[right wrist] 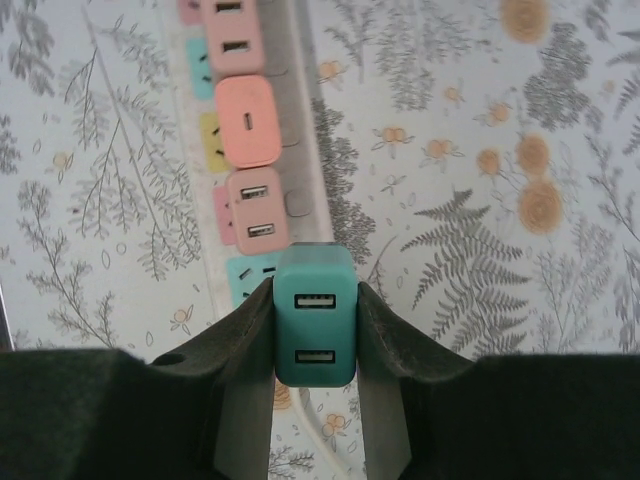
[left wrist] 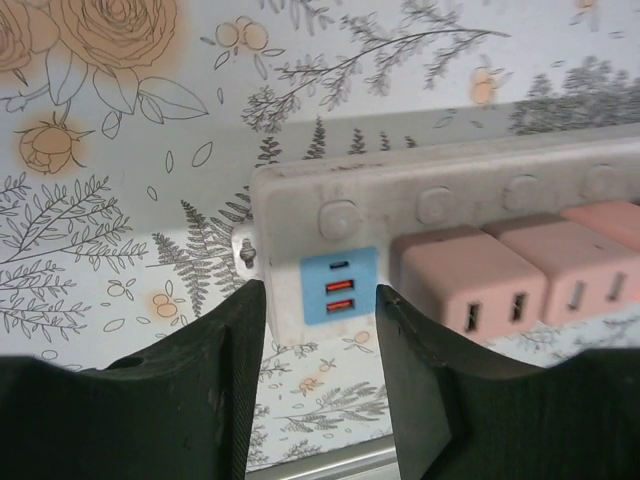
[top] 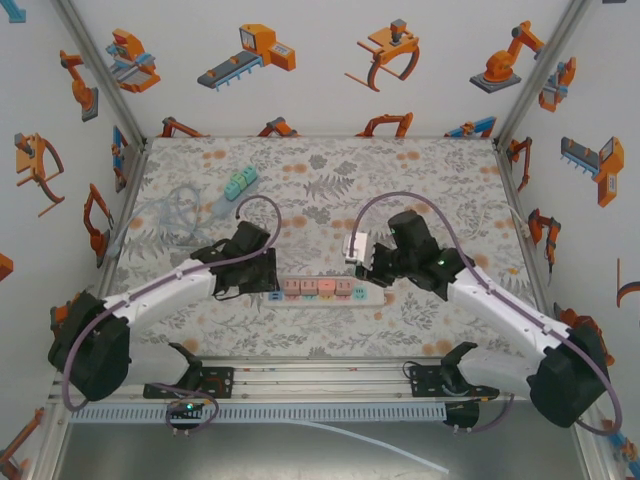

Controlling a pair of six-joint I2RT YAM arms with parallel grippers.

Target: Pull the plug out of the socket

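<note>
The plug goes back and down with my right gripper next as it turns, for release beside the strip's teal-socket end. Bare mat lies below and back from my gripper.
A white power strip (top: 375, 298) lies across the middle of the table, with several pink plugs (top: 318, 288) in its sockets. My right gripper (right wrist: 314, 290) is shut on a teal two-port USB plug (right wrist: 314, 325), which it holds just above the strip's (right wrist: 296, 110) empty teal socket (right wrist: 245, 278). In the top view that gripper (top: 362, 258) hovers over the strip's right end. My left gripper (left wrist: 320, 290) is open at the strip's (left wrist: 450, 195) left end. Its fingers (left wrist: 235, 340) stand on either side of the blue USB panel (left wrist: 339, 286), beside a pink plug (left wrist: 465, 285).
A small teal-green block (top: 240, 183) and a tangle of clear cable (top: 175, 210) lie at the back left. A white cable (top: 370, 445) runs below the front rail. Printed walls enclose the floral table mat (top: 440, 170) on three sides.
</note>
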